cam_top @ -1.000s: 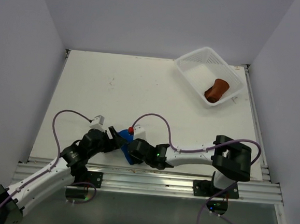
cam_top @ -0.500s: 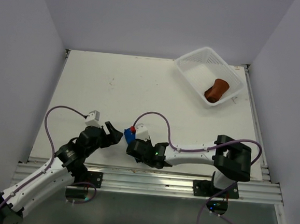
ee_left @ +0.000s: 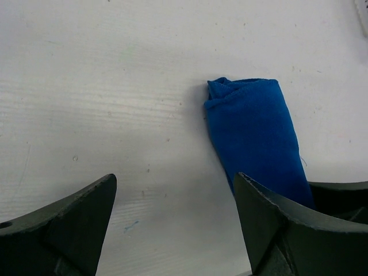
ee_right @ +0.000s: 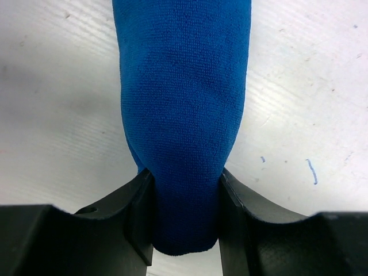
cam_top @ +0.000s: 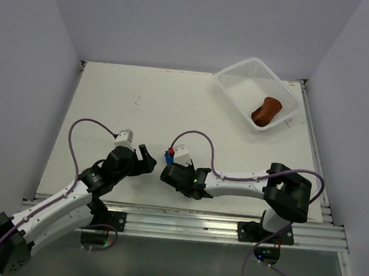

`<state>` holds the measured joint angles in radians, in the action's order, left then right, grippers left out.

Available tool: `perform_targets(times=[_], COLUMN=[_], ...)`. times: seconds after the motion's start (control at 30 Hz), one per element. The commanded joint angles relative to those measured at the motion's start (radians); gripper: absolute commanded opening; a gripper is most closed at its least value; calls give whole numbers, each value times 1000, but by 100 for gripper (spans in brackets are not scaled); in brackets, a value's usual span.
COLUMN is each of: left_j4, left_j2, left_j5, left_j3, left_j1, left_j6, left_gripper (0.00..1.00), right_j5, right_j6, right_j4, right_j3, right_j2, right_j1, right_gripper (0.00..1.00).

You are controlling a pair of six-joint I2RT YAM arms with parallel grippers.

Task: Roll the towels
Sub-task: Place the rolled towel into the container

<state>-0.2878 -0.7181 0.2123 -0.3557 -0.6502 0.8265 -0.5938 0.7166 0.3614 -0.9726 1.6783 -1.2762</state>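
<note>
The free part of the basket's bottom is outward of my right gripper and to its right in the top view. I should lift the roll over the basket's rim, lower it and release it.
The blue towel is a tight roll held just above the white table. My right gripper is shut on one end of it, a finger pressed into each side. From above only a bit of the blue towel shows past my right gripper. My left gripper stands open just left of it, touching nothing. In the left wrist view the blue roll lies ahead and to the right of the open left gripper. The rust-brown towel lies rolled in the basket.
A white mesh basket stands at the far right corner of the table. The metal rail with both arm bases runs along the near edge. White walls close in the left, right and back.
My left gripper has let go of the blue towel, opened wider and risen a little. The right gripper has carried the roll a little away from the near edge.
</note>
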Motion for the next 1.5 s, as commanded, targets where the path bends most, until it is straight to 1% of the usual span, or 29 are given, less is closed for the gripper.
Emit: perform_targets(times=[0.0,0.17,0.47,0.67,0.83,0.93,1.2,1.23,1.4,1.47], left_j4=[84,82,84,90,96,105,101,102,122,140], left_j2=[-9,-27,-50,-66,-101,-116,-184,-191,-279,-311], left_j5=[-5,-1,2,4,-14,-21,-21,-25,-42,-56], left_j3=[-52,-61,-71,-80,-86,-88,-121,-126,-152,-166], left_j1=[3,3,3,3,3,3,4,4,6,4], left_j6=[-36,-44,-46,-50,-40,-35,-49,-52,-61,-70], left_gripper=[87,87,87,87,87,88,88,88,88,88], right_j5=[-55,-38,6,51,103,156,209,228,258,296], right_j6=[-49,-104,-210,-281,-342,-365,-430,-425,-399,-387], right_j4=[76,48,34,30,30,18,-25,-35,-76,-125], right_j3=[-5,-3,-43,-130,-256,-336,-595,-615,-716,-721], right_j2=[-38,-101,-147,-178,-167,-141,23,52,138,175], right_j1=[44,122,251,353,451,556,748,788,900,952], right_gripper=[0,0,0,0,0,0,0,0,0,0])
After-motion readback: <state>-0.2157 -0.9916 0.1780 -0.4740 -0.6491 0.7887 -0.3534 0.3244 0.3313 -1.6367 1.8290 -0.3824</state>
